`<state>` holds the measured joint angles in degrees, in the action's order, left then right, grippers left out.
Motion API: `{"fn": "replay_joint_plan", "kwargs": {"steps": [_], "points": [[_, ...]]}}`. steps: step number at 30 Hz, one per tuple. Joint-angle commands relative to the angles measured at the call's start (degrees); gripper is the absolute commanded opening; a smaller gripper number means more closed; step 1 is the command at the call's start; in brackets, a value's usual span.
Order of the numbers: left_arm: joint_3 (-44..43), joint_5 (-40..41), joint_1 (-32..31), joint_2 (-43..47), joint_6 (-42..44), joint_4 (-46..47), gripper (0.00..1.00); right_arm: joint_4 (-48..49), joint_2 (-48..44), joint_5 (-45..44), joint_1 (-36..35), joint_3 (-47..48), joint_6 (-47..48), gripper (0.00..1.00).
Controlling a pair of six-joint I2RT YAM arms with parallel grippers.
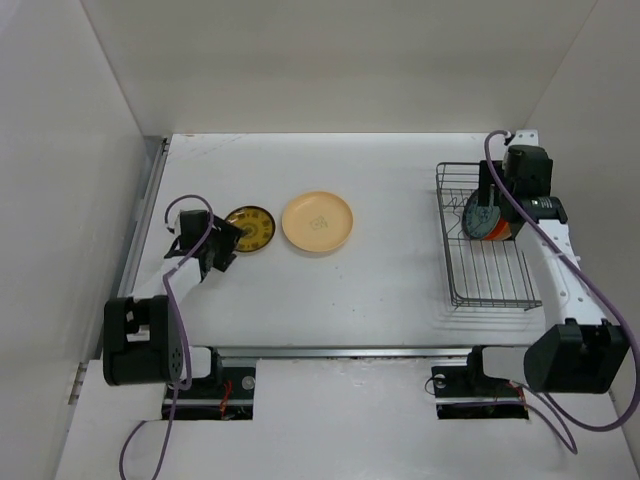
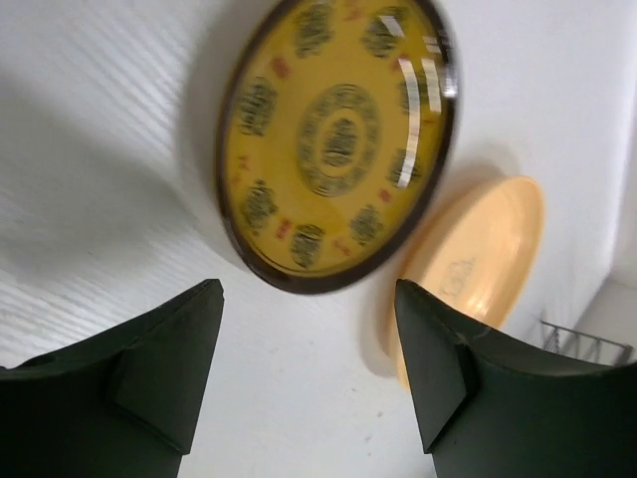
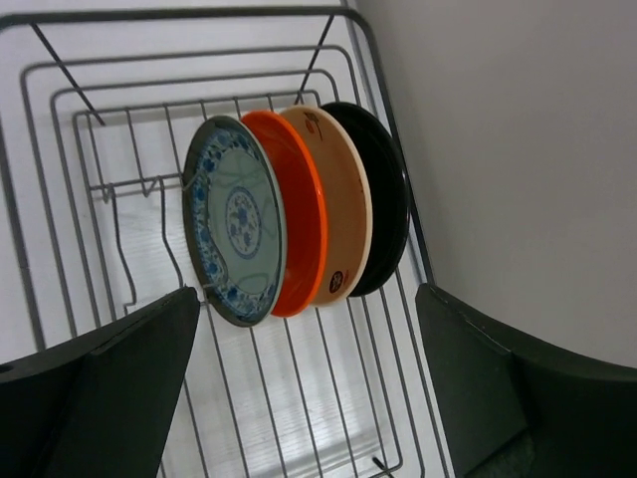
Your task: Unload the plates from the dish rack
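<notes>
My right gripper will move down next onto the light blue patterned plate's upper rim (image 1: 497, 214) (image 3: 276, 287) and narrow its fingers, because this plate stands at the open end of the row.
The yellow-patterned plate (image 1: 249, 229) with a dark rim lies flat on the table, also in the left wrist view (image 2: 338, 139). The peach-tan plate (image 1: 317, 222) lies beside it, also in the left wrist view (image 2: 478, 264). My left gripper (image 1: 222, 245) is open and empty just left of the yellow plate (image 2: 309, 358). The wire dish rack (image 1: 490, 270) at the right holds upright plates: light blue patterned (image 3: 234, 219), orange-red (image 3: 304, 214), beige (image 3: 348, 199) and a black one (image 3: 383, 189). My right gripper (image 3: 304, 388) hangs open above them (image 1: 487, 215).
White enclosure walls (image 1: 70, 150) stand on the left, back and right. A metal rail (image 1: 145, 210) runs along the table's left edge. The rack's near half (image 1: 492, 285) holds no plates.
</notes>
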<state>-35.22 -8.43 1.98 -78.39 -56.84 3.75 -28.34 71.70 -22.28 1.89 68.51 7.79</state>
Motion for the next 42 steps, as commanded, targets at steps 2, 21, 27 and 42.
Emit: {"fn": "replay_joint_plan", "kwargs": {"steps": [2,21,27,42], "points": [[1.3,-0.6,0.3,12.9,3.4,0.0,0.67,-2.2,3.8,3.4,2.1,4.1,3.2,0.87],[3.7,-7.8,-0.7,25.0,7.9,9.4,0.65,-5.5,14.5,7.7,2.8,10.5,5.4,0.52],[3.7,-7.8,-0.7,25.6,7.4,9.4,0.65,-5.5,17.7,5.7,2.8,11.6,4.9,0.5],[4.2,-8.4,-0.7,25.6,7.4,10.0,0.63,-4.4,21.5,0.3,2.8,11.0,2.6,0.45]]}}
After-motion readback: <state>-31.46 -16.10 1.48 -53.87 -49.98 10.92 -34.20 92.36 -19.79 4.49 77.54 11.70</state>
